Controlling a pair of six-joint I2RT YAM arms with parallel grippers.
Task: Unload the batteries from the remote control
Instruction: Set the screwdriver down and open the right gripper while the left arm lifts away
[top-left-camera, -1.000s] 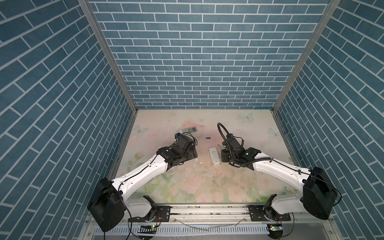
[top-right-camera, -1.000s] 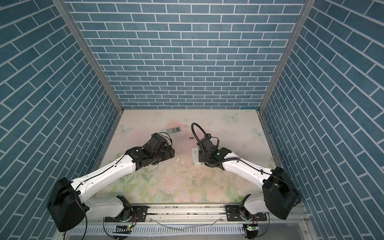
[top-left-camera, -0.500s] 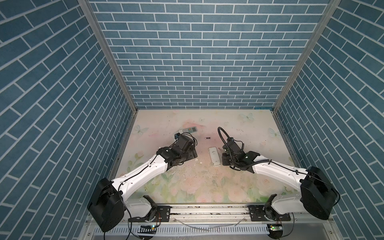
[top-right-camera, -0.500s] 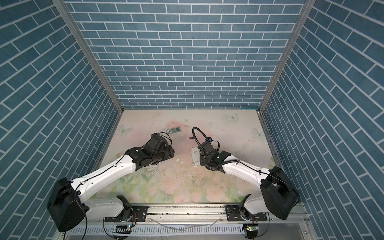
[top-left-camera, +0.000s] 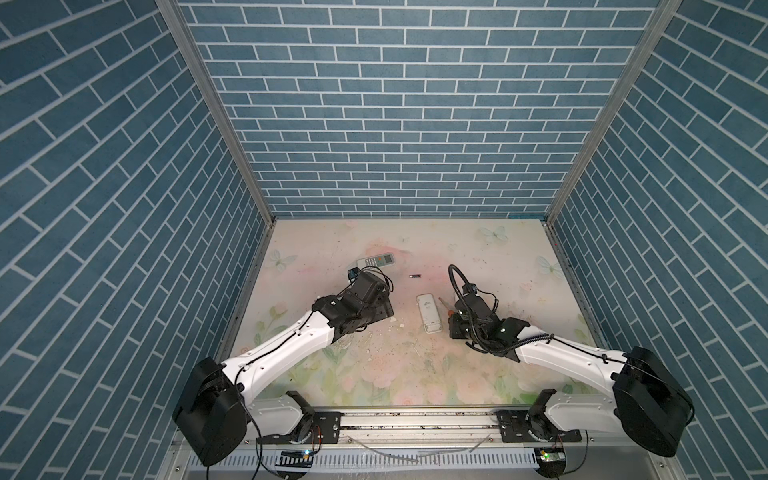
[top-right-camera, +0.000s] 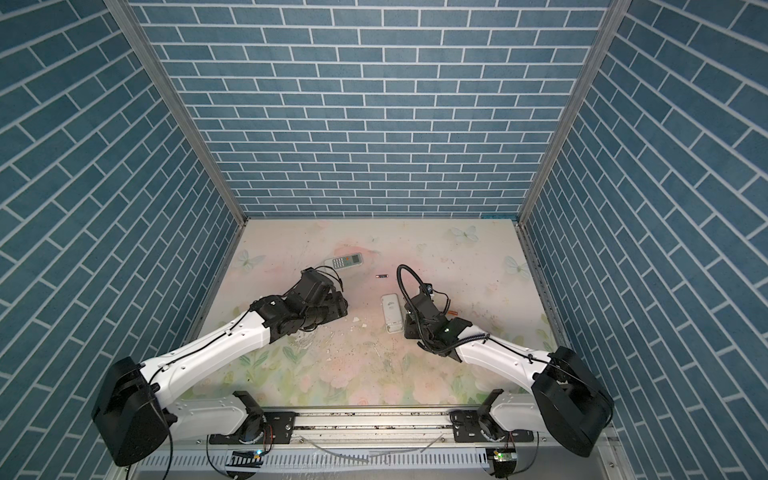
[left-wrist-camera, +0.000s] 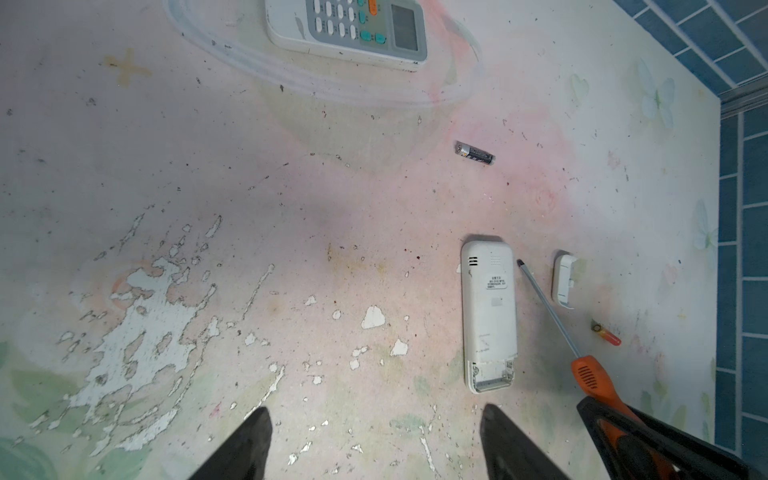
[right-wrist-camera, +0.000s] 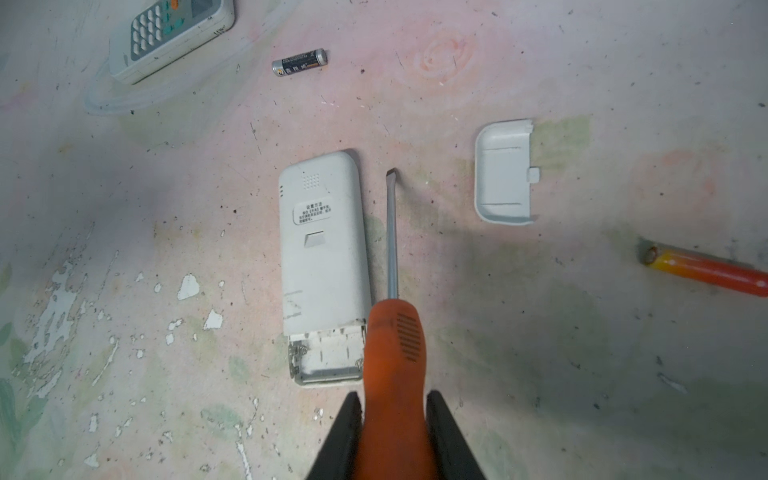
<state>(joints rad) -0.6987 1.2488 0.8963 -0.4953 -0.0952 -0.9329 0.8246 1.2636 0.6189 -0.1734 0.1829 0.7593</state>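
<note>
The remote's battery bay is already empty, so I will move my right gripper down and back and release the screwdriver on the bare tabletop (top-left-camera: 453, 347) beside the bay end of the remote.
The white remote control (right-wrist-camera: 324, 249) lies face down mid-table, also in the left wrist view (left-wrist-camera: 489, 307) and in both top views (top-left-camera: 429, 312) (top-right-camera: 392, 312). Its battery bay (right-wrist-camera: 328, 357) is uncovered and holds nothing. A black battery (right-wrist-camera: 300, 62) (left-wrist-camera: 475, 153) lies loose beyond it. An orange-gold battery (right-wrist-camera: 706, 268) (left-wrist-camera: 606, 334) lies to its right. My right gripper (right-wrist-camera: 394, 401) is shut on the orange-handled screwdriver (right-wrist-camera: 395, 332), whose shaft runs along the remote's right edge. My left gripper (left-wrist-camera: 376, 419) hangs open and empty, left of the remote.
A white bay cover (right-wrist-camera: 503, 170) (left-wrist-camera: 563, 280) lies inside-up right of the remote. A second remote (left-wrist-camera: 353, 25) (top-left-camera: 376, 260) with a keypad and screen lies face up farther back. The floral table mat is worn, with white flaked patches (left-wrist-camera: 137, 340). Blue brick walls enclose three sides.
My right gripper has come down with the screwdriver, alongside the remote. The left arm has stayed put.
</note>
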